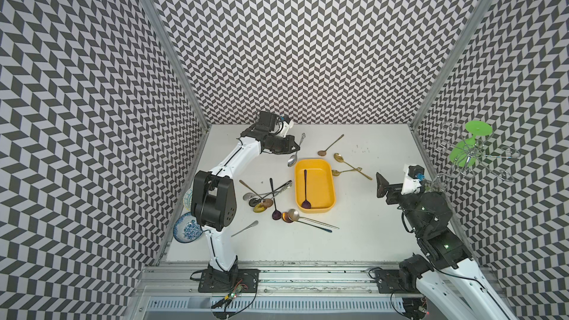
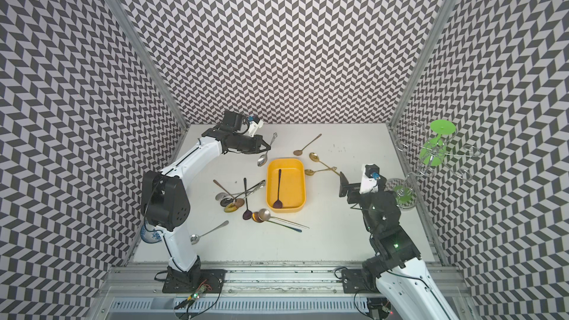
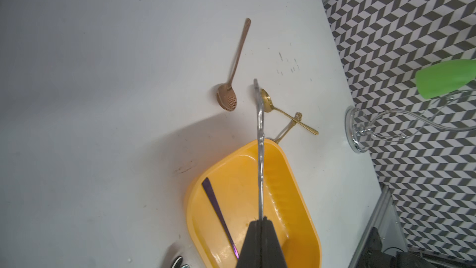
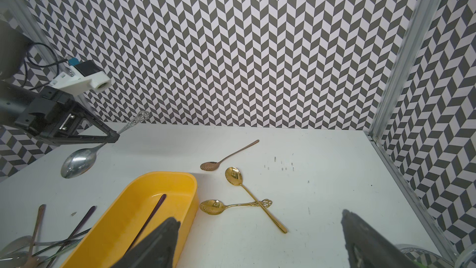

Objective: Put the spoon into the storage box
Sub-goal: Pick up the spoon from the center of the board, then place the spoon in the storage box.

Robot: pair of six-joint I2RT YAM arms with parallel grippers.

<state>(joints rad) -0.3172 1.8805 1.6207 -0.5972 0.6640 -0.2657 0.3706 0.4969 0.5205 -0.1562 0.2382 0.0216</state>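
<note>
The left gripper brings the silver spoon back and down over the dark purple spoon's handle (image 1: 305,180) (image 3: 218,208) next and releases it, because it hangs beyond the box's far corner.
My left gripper (image 1: 297,148) is shut on the handle of a silver spoon (image 1: 292,159), holding it in the air just beyond the far left corner of the yellow storage box (image 1: 332,192). The spoon's bowl hangs down and its ornate handle end points up toward the back wall. In the left wrist view the spoon (image 3: 260,125) shows edge-on over the box (image 3: 291,176). A dark purple spoon (image 1: 305,186) lies inside the box. My right gripper (image 4: 260,243) is open and empty, hovering to the right of the box.
A pile of spoons (image 1: 264,195) lies left of the box, more spoons (image 1: 308,221) lie in front, and one silver spoon (image 1: 246,228) lies near the left arm. Two gold spoons (image 1: 348,164) and a copper one (image 1: 331,146) lie at the far right. Patterned plates (image 1: 186,227) lean at the left wall. A wire stand with a green cup (image 1: 471,146) is at the right.
</note>
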